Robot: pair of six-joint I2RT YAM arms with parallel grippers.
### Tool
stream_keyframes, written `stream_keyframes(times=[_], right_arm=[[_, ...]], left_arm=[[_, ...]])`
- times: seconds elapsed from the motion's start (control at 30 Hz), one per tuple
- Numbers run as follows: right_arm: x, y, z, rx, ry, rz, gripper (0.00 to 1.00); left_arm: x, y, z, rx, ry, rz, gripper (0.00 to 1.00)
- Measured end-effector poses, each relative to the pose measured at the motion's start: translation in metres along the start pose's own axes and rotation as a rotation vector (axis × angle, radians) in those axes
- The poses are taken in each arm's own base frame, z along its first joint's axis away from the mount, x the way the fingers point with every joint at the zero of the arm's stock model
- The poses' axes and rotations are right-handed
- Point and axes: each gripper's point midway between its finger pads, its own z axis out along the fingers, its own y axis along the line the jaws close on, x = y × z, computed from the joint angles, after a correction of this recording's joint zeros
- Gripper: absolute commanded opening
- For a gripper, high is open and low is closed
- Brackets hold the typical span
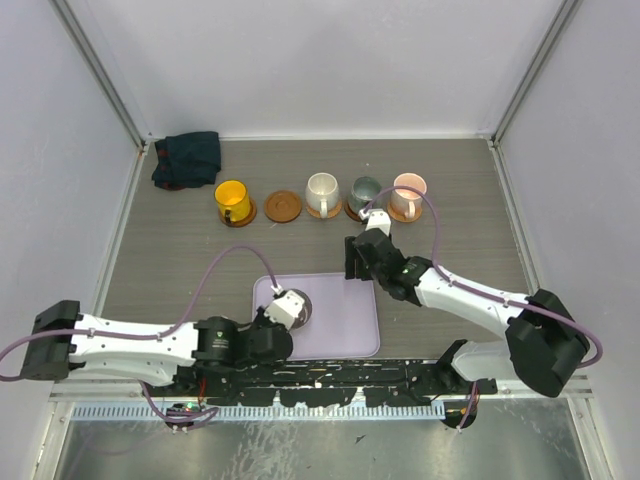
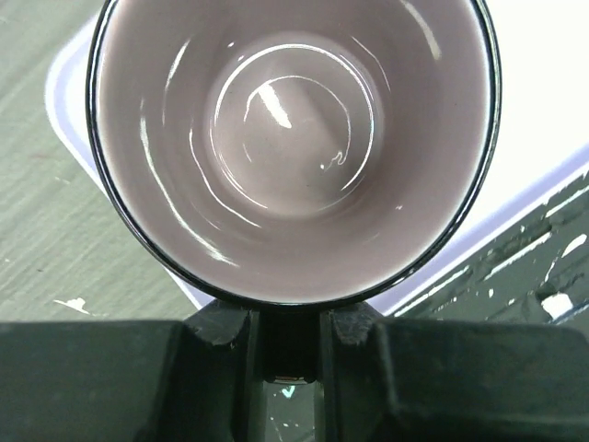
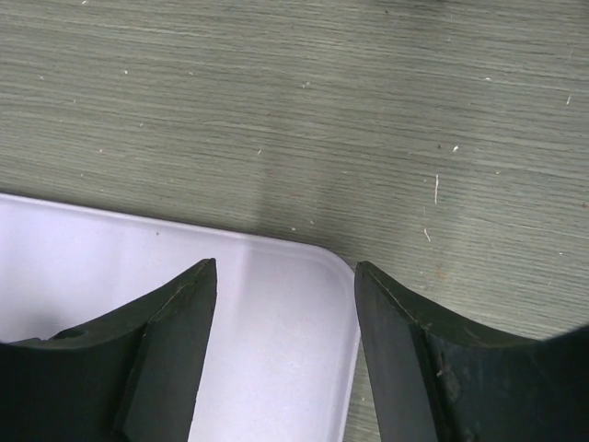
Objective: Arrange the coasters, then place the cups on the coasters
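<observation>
The mauve-purple cup goes outward next as my left gripper rises off the tray (image 1: pixel 340 330), then down onto the bare coaster for release, since every other coaster is taken.
A mauve-purple cup (image 2: pixel 294 138) is held up above the lavender tray (image 1: pixel 340 330), and its inside fills the left wrist view. My left gripper (image 2: pixel 287 318) is shut on its dark handle at the near side of the rim. In the top view the left gripper (image 1: pixel 287 308) and that cup (image 1: pixel 303 312) are at the tray's left half. At the back, the yellow cup (image 1: pixel 231 199), white cup (image 1: pixel 322 190), grey-green cup (image 1: pixel 364 192) and pink cup (image 1: pixel 408 191) each sit on a coaster. One coaster (image 1: pixel 283 207) lies bare between yellow and white. My right gripper (image 3: pixel 285 276) hangs open and empty over the tray's far right corner.
A dark green cloth (image 1: pixel 187 158) lies bunched in the far left corner. Grey walls close off the table on three sides. The right arm (image 1: pixel 460 295) stretches from the near right toward the tray corner (image 3: pixel 322 262), just in front of the row of cups.
</observation>
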Motion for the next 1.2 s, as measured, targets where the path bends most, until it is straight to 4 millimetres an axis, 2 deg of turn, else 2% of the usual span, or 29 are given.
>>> stream_keyframes(times=[0.13, 0.23, 0.33, 0.43, 0.53, 0.67, 0.8, 1.03, 1.2], right_arm=[[0.002, -0.003, 0.005, 0.022, 0.0, -0.011, 0.6], [0.002, -0.008, 0.007, 0.048, -0.004, -0.014, 0.57], [-0.001, -0.012, 0.008, 0.07, -0.024, -0.012, 0.57], [-0.001, -0.017, 0.008, 0.095, -0.033, -0.013, 0.57], [0.0, -0.024, 0.008, 0.124, -0.04, -0.016, 0.57], [-0.007, -0.031, 0.002, 0.154, -0.075, -0.01, 0.57], [-0.022, -0.036, -0.009, 0.173, -0.139, 0.011, 0.57], [-0.029, -0.041, -0.013, 0.197, -0.17, 0.016, 0.58], [-0.03, -0.043, -0.014, 0.208, -0.174, 0.007, 0.58]], left_arm=[[-0.028, 0.014, -0.003, -0.025, -0.097, -0.028, 0.0], [-0.053, 0.036, -0.001, -0.06, -0.157, -0.108, 0.0], [-0.074, 0.079, 0.009, -0.152, -0.193, -0.22, 0.0], [-0.082, 0.116, 0.017, -0.244, -0.183, -0.265, 0.0], [-0.098, 0.137, 0.027, -0.291, -0.148, -0.27, 0.0], [-0.134, 0.151, 0.052, -0.286, -0.138, -0.28, 0.0], [-0.157, 0.166, 0.081, -0.283, -0.132, -0.312, 0.0], [-0.166, 0.192, 0.128, -0.309, -0.067, -0.378, 0.0], [-0.18, 0.198, 0.155, -0.316, -0.052, -0.397, 0.0]])
